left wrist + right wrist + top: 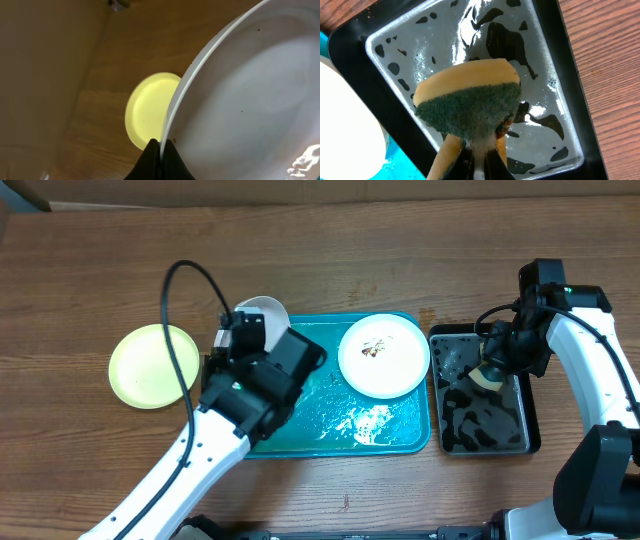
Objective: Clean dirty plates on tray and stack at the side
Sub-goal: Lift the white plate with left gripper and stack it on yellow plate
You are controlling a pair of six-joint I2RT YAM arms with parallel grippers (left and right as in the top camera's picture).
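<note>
My left gripper goes left in the overhead view next, then down over the pale yellow-green plate (153, 366) (153, 109) to release, since that plate's top side lies bare.
A turquoise tray (340, 435) lies mid-table. A white plate (384, 355) with brown smears at its centre sits on the tray's right end. A pale yellow-green plate (153, 366) lies on the wood left of the tray; it also shows in the left wrist view (147, 107). My left gripper (160, 150) is shut on the rim of a second white plate (250, 95), held tilted above the tray's left end (265, 312). My right gripper (479, 155) is shut on a yellow sponge with a green scrub face (470, 102), above the black tray (485, 430).
The black tray (545, 100) right of the turquoise tray holds foamy water and dark patches. The turquoise tray's floor is wet with suds. Black cables run from both arms over the table.
</note>
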